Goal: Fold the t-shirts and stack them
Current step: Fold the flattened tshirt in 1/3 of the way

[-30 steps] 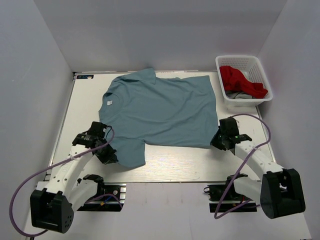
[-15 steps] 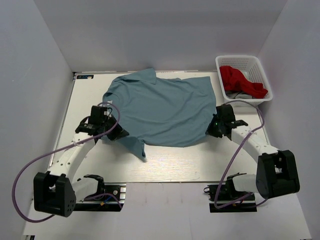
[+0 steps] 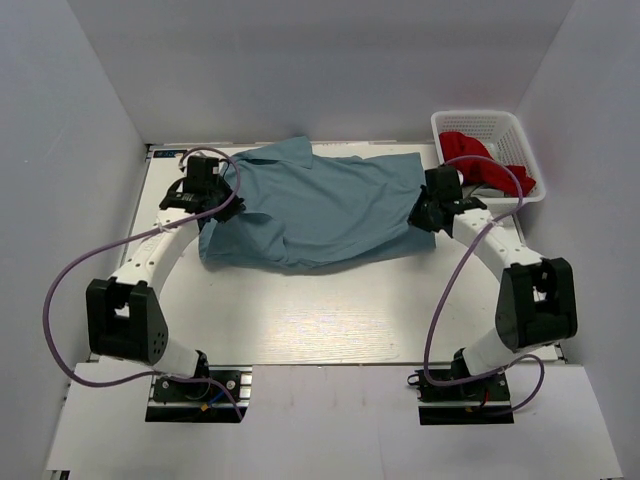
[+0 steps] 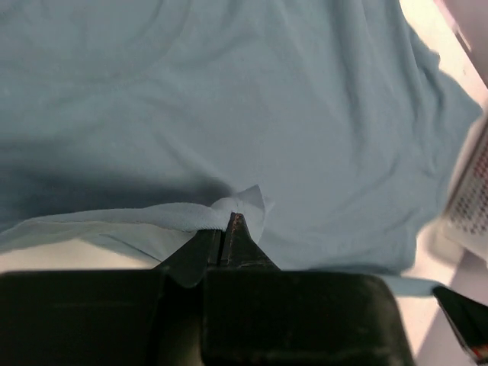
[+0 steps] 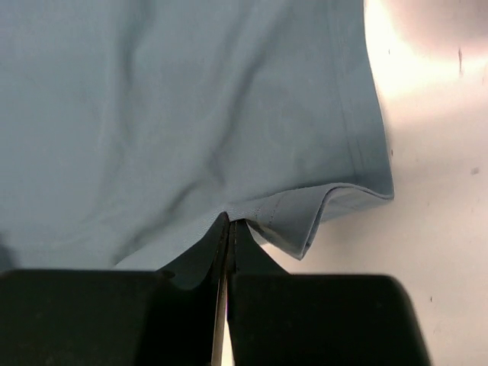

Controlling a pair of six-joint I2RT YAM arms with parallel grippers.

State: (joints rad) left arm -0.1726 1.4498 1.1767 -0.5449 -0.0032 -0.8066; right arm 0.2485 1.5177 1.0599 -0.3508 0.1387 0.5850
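The shirt's middle part (image 3: 248, 171) lies uncovered outward of my left gripper, so I will move the held shirt edge over it next and release.
A dusty grey-blue t-shirt (image 3: 315, 205) lies across the far half of the table, its near half folded up over the far half. My left gripper (image 3: 207, 205) is shut on the shirt's left edge, near the sleeve and a white label (image 4: 248, 206). My right gripper (image 3: 425, 212) is shut on the shirt's hemmed right edge (image 5: 305, 210). The shirt fills most of the left wrist view, and bare table shows on the right of the right one. The fold's near edge runs between the two grippers.
A white lattice basket (image 3: 455, 195) stands at the far right with a red cloth (image 3: 478, 160) and something grey in it. The right gripper is just left of the basket. The white table (image 3: 320, 310) shows bare in front of the shirt.
Both grippers have moved away from the near edge toward the far side, carrying the shirt's near edge over the rest. The shirt went from spread flat to folded about in half.
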